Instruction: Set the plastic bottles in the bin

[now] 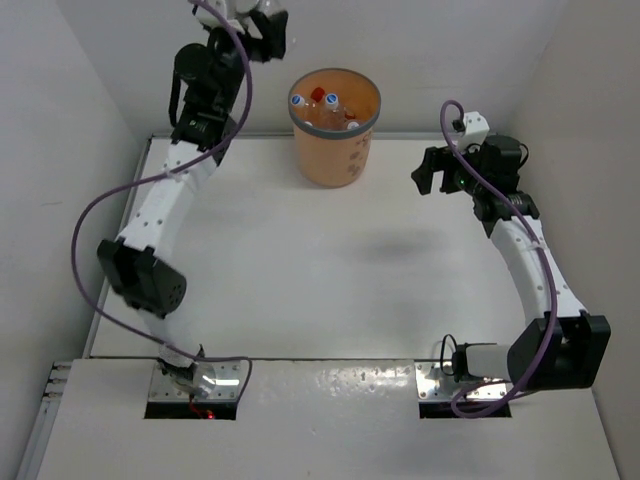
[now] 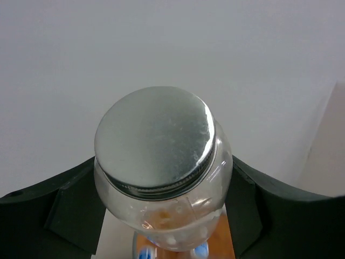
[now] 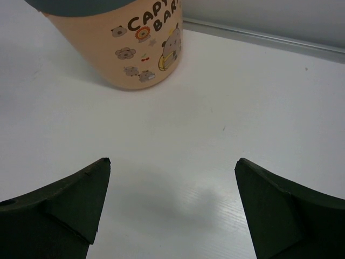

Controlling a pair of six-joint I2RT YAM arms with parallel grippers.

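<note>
I will next move my left gripper to the right in the top view and lower it over the bin's opening [image 1: 335, 100], because the bottle is still hanging outside the bin's rim.
My left gripper [image 1: 262, 28] is raised high at the back, left of the bin, and is shut on a clear plastic bottle with a grey cap [image 2: 155, 141]. In the left wrist view the black fingers [image 2: 75, 205] press both sides of the bottle, with the orange bin [image 2: 229, 245] below it. The round orange bin [image 1: 335, 128] with a grey rim stands at the back centre and holds several bottles with blue [image 1: 297, 100], red [image 1: 318, 95] and white caps. My right gripper [image 1: 432, 172] is open and empty, right of the bin. Its view shows the bin's printed side [image 3: 129, 48].
White walls close the table on the left, back and right. The left arm's purple cable [image 1: 100, 215] loops out over the left side. A metal strip [image 3: 269, 40] runs along the back edge of the table.
</note>
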